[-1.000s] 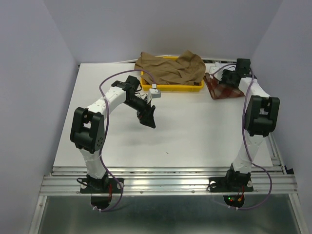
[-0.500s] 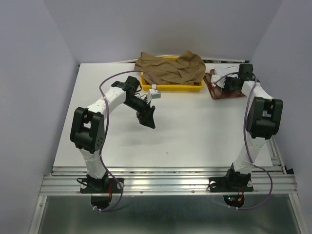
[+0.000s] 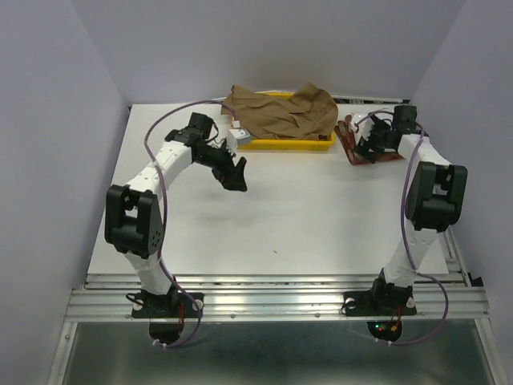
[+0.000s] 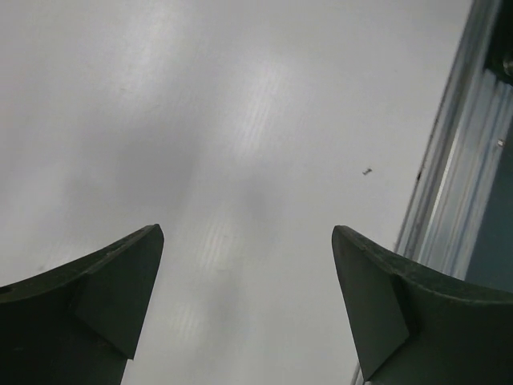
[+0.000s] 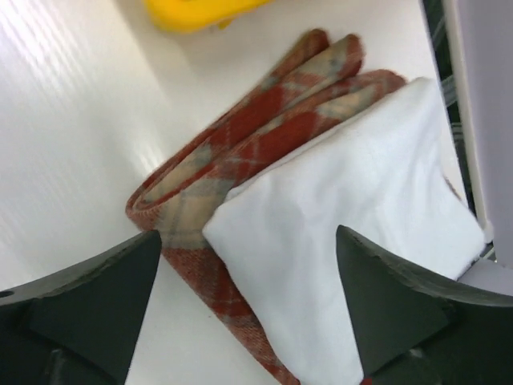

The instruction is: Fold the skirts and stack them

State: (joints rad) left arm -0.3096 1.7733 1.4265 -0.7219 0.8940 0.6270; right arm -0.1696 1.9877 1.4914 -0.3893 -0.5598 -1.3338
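Next, my right gripper swings outward and left in the top view to the tan-brown skirt (image 3: pixel 280 111), still crumpled there, and onto its end by the stack (image 3: pixel 329 106).
The tan-brown skirt (image 3: pixel 280 111) lies crumpled over the yellow tray (image 3: pixel 288 145) at the back of the table. At the back right, a folded white skirt (image 5: pixel 353 241) rests on the folded red-and-beige checked skirt (image 5: pixel 208 168) (image 3: pixel 349 143). My right gripper (image 5: pixel 248 235) (image 3: pixel 373 144) hovers open just above this stack, holding nothing. In the top view it hides most of the white cloth. In front of the tray's left end, my left gripper (image 3: pixel 236 172) (image 4: pixel 247 233) hangs wide open over bare table, with nothing between its fingers.
The tray's yellow corner (image 5: pixel 192 12) sits just left of the stack. The back wall and the table's back edge (image 5: pixel 457 120) run just beyond the white skirt. An aluminium rail (image 3: pixel 280 293) (image 4: pixel 465 184) borders the near edge. A small dark speck (image 4: pixel 367 171) lies on the table.
My right gripper lowered onto the stack and opened, letting go of the cloth. The left arm swung back and to the left, toward the tray, staying open.
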